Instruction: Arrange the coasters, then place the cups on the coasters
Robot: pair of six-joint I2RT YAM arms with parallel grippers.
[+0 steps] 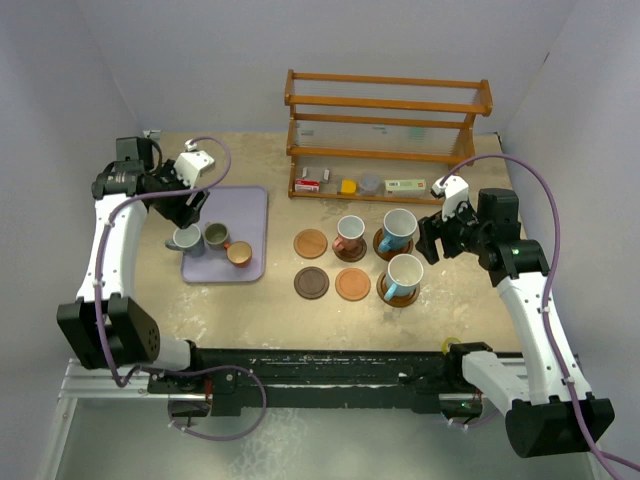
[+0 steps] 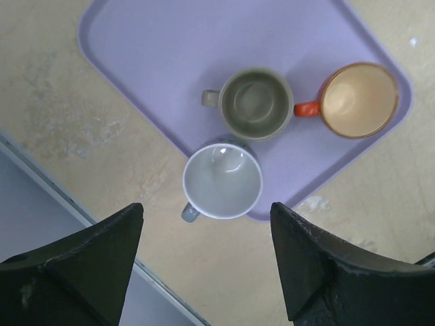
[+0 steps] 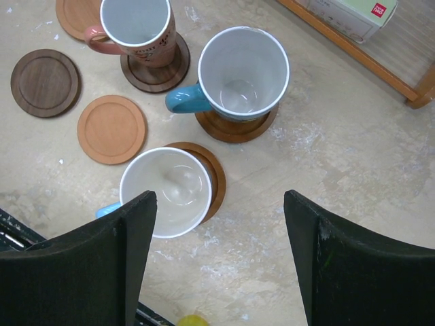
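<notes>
The far rim of the medium blue cup stands clear of the olive-grey cup, so the robot's left gripper needs to turn and lower onto that rim next.
On the lavender tray stand an olive-grey cup and an orange cup. A medium blue cup sits at the tray's left rim. My left gripper hangs open above it, holding nothing. In the left wrist view the blue cup lies just beyond the gripper. A reddish cup and two light blue cups stand on coasters. Three bare coasters lie beside them. My right gripper is open above the table, right of the near light blue cup.
A wooden rack with small boxes on its bottom shelf stands at the back. The arms' base rail runs along the near edge. Grey walls close in the left and right sides.
</notes>
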